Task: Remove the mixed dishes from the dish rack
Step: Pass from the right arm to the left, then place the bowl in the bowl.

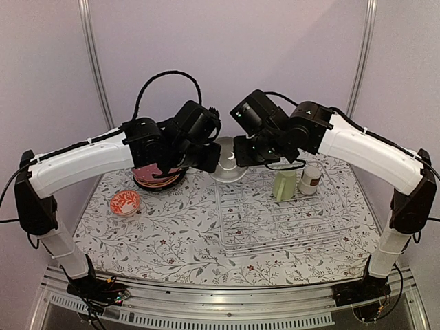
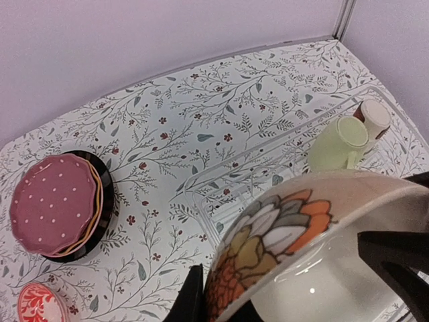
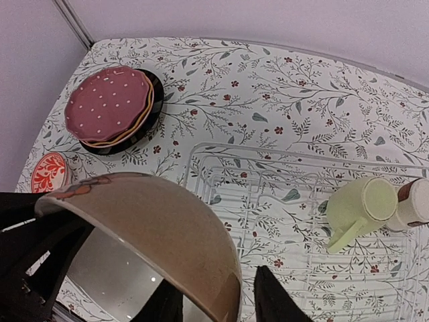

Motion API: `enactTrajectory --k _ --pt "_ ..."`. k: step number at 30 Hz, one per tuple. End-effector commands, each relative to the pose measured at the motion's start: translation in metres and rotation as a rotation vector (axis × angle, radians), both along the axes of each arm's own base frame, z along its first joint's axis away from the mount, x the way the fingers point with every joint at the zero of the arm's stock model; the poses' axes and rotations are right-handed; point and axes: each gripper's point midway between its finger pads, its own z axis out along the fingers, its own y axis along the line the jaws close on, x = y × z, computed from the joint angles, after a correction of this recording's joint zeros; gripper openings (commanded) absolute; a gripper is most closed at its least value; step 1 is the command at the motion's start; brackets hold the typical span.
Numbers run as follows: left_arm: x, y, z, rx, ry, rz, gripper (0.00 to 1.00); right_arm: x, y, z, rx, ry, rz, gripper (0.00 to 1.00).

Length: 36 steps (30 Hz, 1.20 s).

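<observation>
My left gripper swings to the left in the top view next, lowers the tan bowl into the small patterned bowl (image 1: 125, 202) (image 2: 43, 304) and releases, as that one stands empty.
A tan bowl (image 1: 229, 168) with a flower pattern and a white inside hangs between both grippers above the far left corner of the white wire dish rack (image 1: 275, 220). My left gripper (image 1: 213, 157) is shut on its wall, one finger outside and one inside, as the left wrist view (image 2: 218, 305) shows on the bowl (image 2: 322, 221). My right gripper (image 1: 240, 152) straddles the opposite rim; in the right wrist view (image 3: 218, 302) its outer finger stands apart from the bowl (image 3: 154, 221). A pale green cup (image 1: 284, 185) and a small grey-white cup (image 1: 310, 179) stand in the rack.
A stack of plates with the maroon dotted one on top (image 1: 158, 177) lies on the floral tablecloth left of the rack. A small white-and-red patterned bowl (image 1: 126, 202) sits nearer and further left. Walls close the back and sides.
</observation>
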Motion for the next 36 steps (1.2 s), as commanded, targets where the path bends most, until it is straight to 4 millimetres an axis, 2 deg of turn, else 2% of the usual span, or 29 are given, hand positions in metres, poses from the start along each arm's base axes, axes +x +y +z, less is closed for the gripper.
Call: enactTrajectory --k 1,8,14,18,21,25,29,36 --pt "-0.002 -0.005 0.019 -0.068 -0.023 0.001 0.0 0.004 0.0 0.025 0.074 -0.052 -0.024 0.45" --pt "0.002 0.002 0.02 -0.079 -0.017 0.039 0.0 0.002 -0.005 0.032 0.088 -0.067 -0.03 0.64" --pt "0.009 0.015 0.016 -0.091 0.01 0.079 0.0 -0.005 -0.009 0.04 0.124 -0.077 0.002 0.67" --pt "0.017 0.035 0.012 -0.099 0.038 0.124 0.0 -0.012 -0.017 0.047 0.149 -0.094 0.027 0.68" --pt "0.025 0.059 0.008 -0.139 0.081 0.161 0.0 -0.016 -0.033 0.055 0.136 -0.127 0.02 0.7" --pt "0.033 0.095 0.002 -0.194 0.138 0.217 0.0 -0.017 -0.054 0.059 0.081 -0.182 0.0 0.83" --pt "0.035 0.144 -0.01 -0.224 0.199 0.335 0.0 -0.019 -0.073 0.058 0.014 -0.219 -0.006 0.98" --pt "0.027 0.221 -0.032 -0.272 0.277 0.533 0.03 -0.017 -0.107 0.049 -0.028 -0.232 -0.058 0.99"
